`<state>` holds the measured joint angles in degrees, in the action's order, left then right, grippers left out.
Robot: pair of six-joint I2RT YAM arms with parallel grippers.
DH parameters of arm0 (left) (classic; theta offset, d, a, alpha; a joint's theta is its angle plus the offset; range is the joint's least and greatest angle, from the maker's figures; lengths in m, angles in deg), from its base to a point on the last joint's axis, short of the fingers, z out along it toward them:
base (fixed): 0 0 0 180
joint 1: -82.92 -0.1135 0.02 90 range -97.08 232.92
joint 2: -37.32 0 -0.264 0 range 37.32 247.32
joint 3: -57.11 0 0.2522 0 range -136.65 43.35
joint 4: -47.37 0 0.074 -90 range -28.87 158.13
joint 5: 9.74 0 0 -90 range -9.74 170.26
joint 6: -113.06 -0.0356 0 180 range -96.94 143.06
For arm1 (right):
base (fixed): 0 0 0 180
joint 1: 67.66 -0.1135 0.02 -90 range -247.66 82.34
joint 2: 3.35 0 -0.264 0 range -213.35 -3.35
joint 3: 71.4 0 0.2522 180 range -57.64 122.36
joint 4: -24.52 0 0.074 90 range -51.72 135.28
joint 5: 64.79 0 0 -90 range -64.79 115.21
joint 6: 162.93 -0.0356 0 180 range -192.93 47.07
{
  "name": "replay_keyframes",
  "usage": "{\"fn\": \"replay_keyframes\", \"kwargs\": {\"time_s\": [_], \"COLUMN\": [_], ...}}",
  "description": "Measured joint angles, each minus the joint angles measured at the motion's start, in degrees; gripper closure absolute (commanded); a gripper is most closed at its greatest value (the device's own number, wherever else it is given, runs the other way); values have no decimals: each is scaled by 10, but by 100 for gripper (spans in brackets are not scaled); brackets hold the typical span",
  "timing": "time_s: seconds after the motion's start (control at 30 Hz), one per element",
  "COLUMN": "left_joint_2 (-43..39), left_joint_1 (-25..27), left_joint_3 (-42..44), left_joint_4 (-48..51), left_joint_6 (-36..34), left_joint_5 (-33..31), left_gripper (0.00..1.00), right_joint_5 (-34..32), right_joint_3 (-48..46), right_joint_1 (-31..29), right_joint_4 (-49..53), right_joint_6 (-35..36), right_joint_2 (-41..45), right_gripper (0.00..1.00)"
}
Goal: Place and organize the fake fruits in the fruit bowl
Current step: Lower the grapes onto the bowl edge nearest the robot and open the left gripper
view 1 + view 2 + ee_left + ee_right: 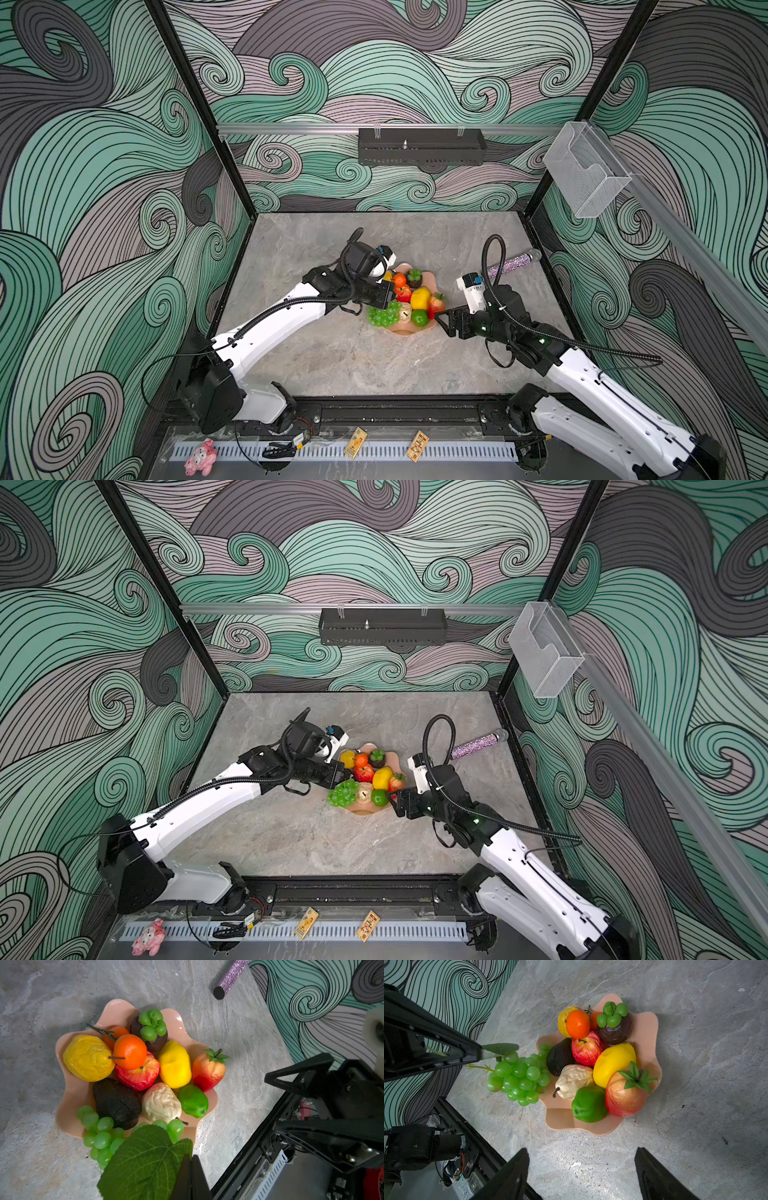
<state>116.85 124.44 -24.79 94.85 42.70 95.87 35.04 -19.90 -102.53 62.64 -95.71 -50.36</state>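
I will next lower my left gripper across toward the bowl's near rim (189, 1132) beside the beige bumpy pear (161, 1103) and let go of the leaf, because the grapes hang partly outside the bowl.
The salmon-pink fruit bowl (409, 330) (361, 810) (68, 1093) (562, 1120) sits mid-table. It holds an apple (139, 1076), lemon (175, 1064), strawberry (207, 1070), lime (193, 1101), two oranges (129, 1051), an avocado (116, 1101) and a beige wrinkled pear (161, 1103). My left gripper (388, 299) (347, 777) (191, 1167) (477, 1053) is shut on the leaf of the green grape bunch (519, 1076) (382, 316). The bunch hangs at the bowl's near-left rim, partly over the table. My right gripper (446, 320) (397, 798) (581, 1151) stands open and empty beside the bowl's right edge.
A glittery purple cylinder (513, 262) (230, 976) lies on the table behind the right arm. A clear box (586, 174) hangs on the right wall and a black tray (422, 147) on the back wall. A pink plush pig (200, 457) lies on the front rail.
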Motion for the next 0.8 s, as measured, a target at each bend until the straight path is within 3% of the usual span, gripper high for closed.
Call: {"fn": "replay_keyframes", "kwargs": {"time_s": [0.57,0.73,0.8], "left_joint_2": [94,127,134], "left_joint_1": [45,51,53], "left_joint_3": [-50,-66,-68], "left_joint_4": [30,32,33], "left_joint_6": [-52,-52,-52], "left_joint_5": [10,21,24], "left_gripper": [100,94,85], "right_joint_5": [0,0,0], "right_joint_3": [0,0,0], "right_joint_1": [0,0,0], "right_joint_4": [-1,-1,-1], "right_joint_6": [0,0,1], "right_joint_2": [-8,-10,-10], "right_gripper": [19,19,19]}}
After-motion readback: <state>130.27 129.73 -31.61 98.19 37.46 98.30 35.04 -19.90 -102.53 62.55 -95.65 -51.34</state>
